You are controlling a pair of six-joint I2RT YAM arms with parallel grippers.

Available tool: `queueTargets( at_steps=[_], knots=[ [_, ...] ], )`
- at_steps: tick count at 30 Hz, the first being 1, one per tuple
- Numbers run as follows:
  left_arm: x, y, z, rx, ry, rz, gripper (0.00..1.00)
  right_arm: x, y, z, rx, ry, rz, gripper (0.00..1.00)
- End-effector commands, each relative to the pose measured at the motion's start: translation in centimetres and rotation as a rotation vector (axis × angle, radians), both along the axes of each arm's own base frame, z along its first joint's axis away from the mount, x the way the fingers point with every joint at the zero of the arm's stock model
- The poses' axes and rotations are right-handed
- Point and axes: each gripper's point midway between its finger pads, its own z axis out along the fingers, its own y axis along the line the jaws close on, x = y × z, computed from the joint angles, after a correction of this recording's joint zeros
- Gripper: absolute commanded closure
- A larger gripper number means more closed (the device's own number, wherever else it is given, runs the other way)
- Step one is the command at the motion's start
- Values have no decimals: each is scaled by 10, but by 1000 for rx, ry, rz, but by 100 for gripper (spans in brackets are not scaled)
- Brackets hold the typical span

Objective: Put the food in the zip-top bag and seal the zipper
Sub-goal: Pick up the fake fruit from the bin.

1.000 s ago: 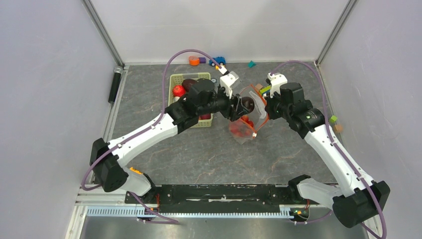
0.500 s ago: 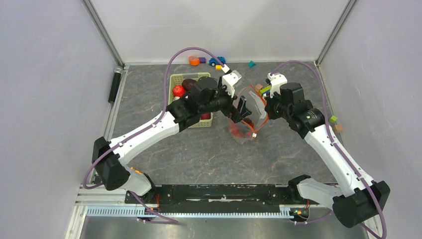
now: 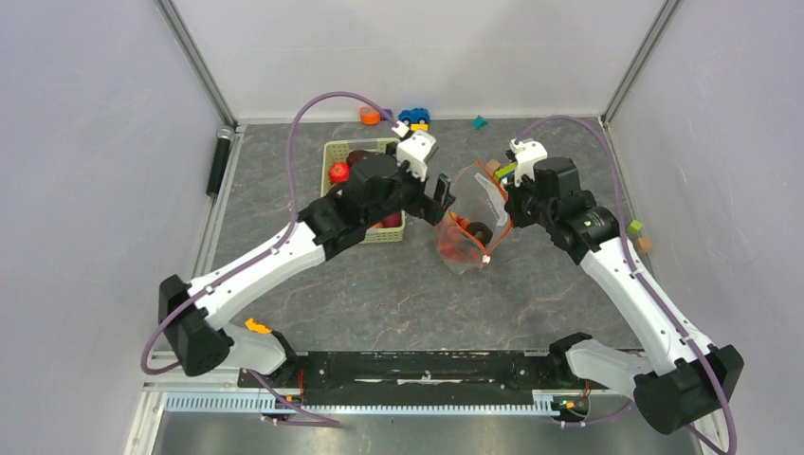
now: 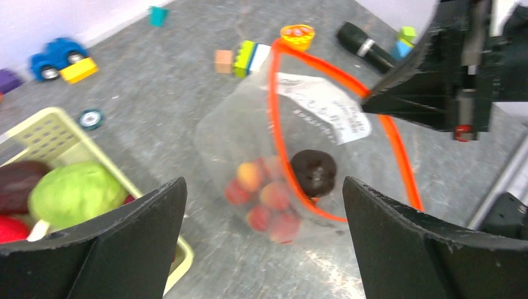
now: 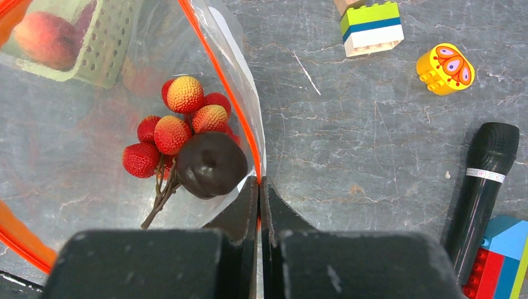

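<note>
I need to move my left gripper away from the bag's opening next and down into the pale green basket, around the peach point(image 5: 47, 38). The peach is still outside the bag.
The clear zip-top bag point(image 3: 466, 220) stands open, its orange-red zipper point(image 4: 278, 112) forming a loop. Inside lie several red lychees point(image 5: 176, 124) and a dark purple piece point(image 5: 210, 164). My right gripper point(image 5: 259, 182) is shut on the bag's mouth edge and holds it up. My left gripper point(image 4: 261, 205) is open and empty, above and left of the bag mouth. A green cabbage point(image 4: 73, 193), a purple piece point(image 4: 18, 180) and a peach point(image 5: 47, 38) sit in the pale green basket point(image 3: 334, 154).
Toy blocks point(image 5: 371, 25), a yellow one with a butterfly print among them point(image 5: 444, 67), and a black microphone point(image 5: 479, 180) lie right of the bag. A blue car point(image 4: 55, 53) and more blocks point(image 3: 371, 116) sit near the back wall.
My left gripper let the dark purple piece drop into the bag and has drawn back left toward the basket, open. The right gripper has not moved.
</note>
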Motion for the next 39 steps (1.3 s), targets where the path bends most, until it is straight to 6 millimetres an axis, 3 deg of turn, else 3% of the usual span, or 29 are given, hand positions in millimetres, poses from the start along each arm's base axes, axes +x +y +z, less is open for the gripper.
queueTargets(
  at_steps=[1,4,9,16,25,30,39],
  knots=[
    [18,56,17,7,-83,213,0,2,1,15,16,-54,14,100],
    [32,90,5,-5,-27,321,0,3,1,16,16,-56,14,100],
    [56,143,-32,-63,180,492,0,3,2,15,16,-52,13,100],
    [67,179,-89,-2,462,656,0,4,1,13,15,-46,10,100],
    [72,193,-141,71,600,704,0,2,1,10,11,-41,10,100],
    [79,189,-174,136,657,676,0,2,0,9,8,-41,8,100],
    [88,177,-198,153,694,627,0,3,-6,6,-14,-35,-24,100]
  ],
)
